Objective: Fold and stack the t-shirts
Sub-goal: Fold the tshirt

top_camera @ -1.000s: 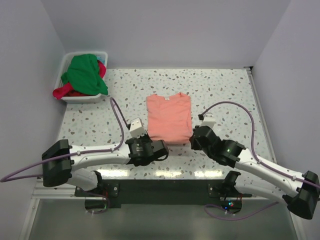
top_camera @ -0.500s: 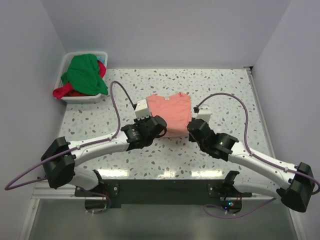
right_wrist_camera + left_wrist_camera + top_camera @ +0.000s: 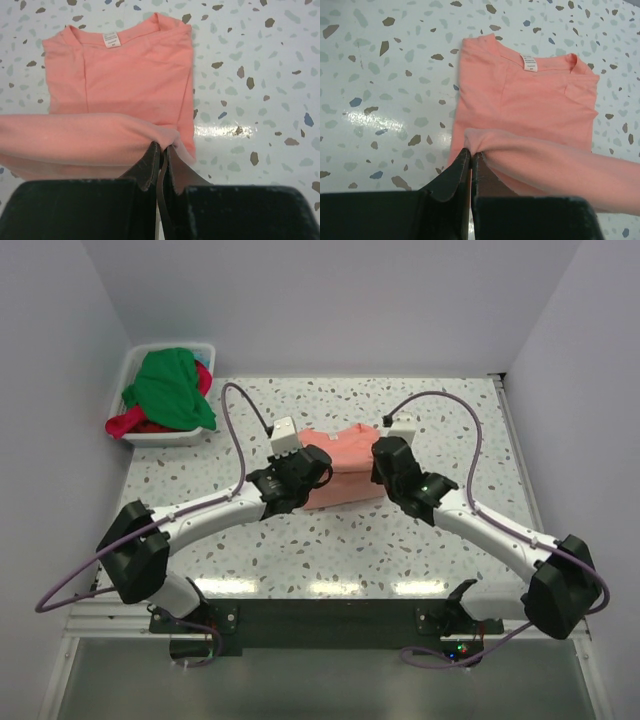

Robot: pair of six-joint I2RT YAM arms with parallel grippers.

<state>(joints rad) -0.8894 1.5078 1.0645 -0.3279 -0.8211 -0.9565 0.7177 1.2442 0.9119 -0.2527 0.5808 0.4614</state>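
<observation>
The t-shirt's shoulder nearest the tub is below and outward of my left gripper, which will next move outward and down to release the hem's corner there.
The salmon-pink t-shirt (image 3: 345, 462) lies mid-table, its near hem lifted and carried back over the body. My left gripper (image 3: 471, 151) is shut on the hem's left corner, and my right gripper (image 3: 162, 145) is shut on its right corner. The collar and white tag (image 3: 530, 63) face the far side; the tag also shows in the right wrist view (image 3: 110, 39). The shirt also shows in the right wrist view (image 3: 125, 75). The bright green t-shirt (image 3: 170, 385) and the red-magenta t-shirt (image 3: 130, 423) lie heaped in the white tub (image 3: 165, 437) at the back left.
The speckled table (image 3: 440, 540) is walled at the back and both sides. Purple cables (image 3: 235, 415) arc above each wrist. The arm bases sit at the near edge.
Both grippers have moved away from the near edge toward the collar, carrying the pink shirt's near hem up and over its body. The visible shirt looks shorter.
</observation>
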